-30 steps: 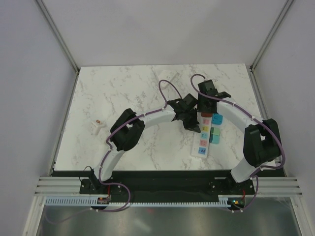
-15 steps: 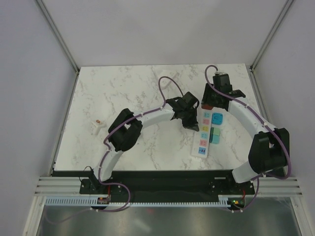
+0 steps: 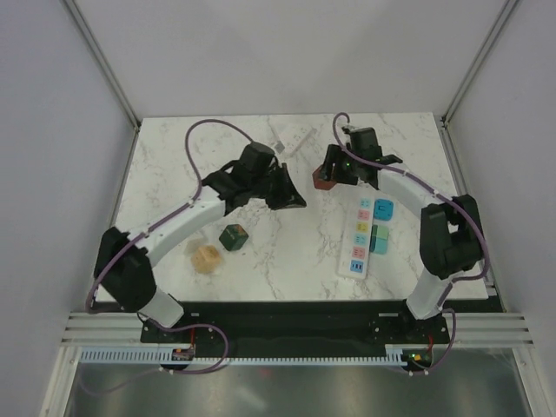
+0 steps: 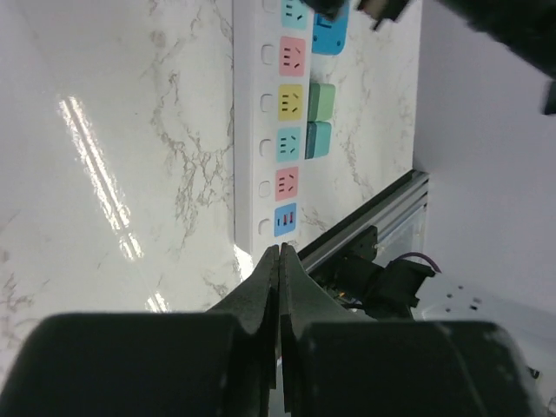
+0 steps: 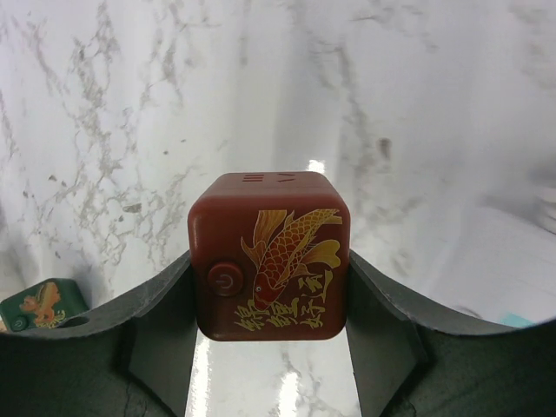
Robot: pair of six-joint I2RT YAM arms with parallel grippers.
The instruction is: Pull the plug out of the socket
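My right gripper swings to the left in the top view next, then comes down beside the dark green cube's far side, onto open marble.
The white power strip (image 3: 360, 236) lies at the right with coloured sockets; it also shows in the left wrist view (image 4: 282, 113). A blue plug (image 3: 383, 208) and two green plugs (image 3: 379, 239) sit along its right side. My right gripper (image 3: 328, 174) is shut on a red-brown cube plug (image 3: 324, 182) with a gold koi on it (image 5: 271, 265), held above the marble to the left of the strip's far end. My left gripper (image 3: 294, 198) is shut and empty (image 4: 280, 254), left of the strip and apart from it.
A dark green cube (image 3: 233, 237) and a tan cube (image 3: 206, 258) lie on the marble at centre left; the green one also shows in the right wrist view (image 5: 39, 304). A second white strip (image 3: 294, 139) lies at the back. Walls enclose the marble table (image 3: 174, 165).
My right gripper has moved left, off the strip's far end, with the red-brown plug in it. My left arm has swung left, away from the strip, uncovering the green and tan cubes.
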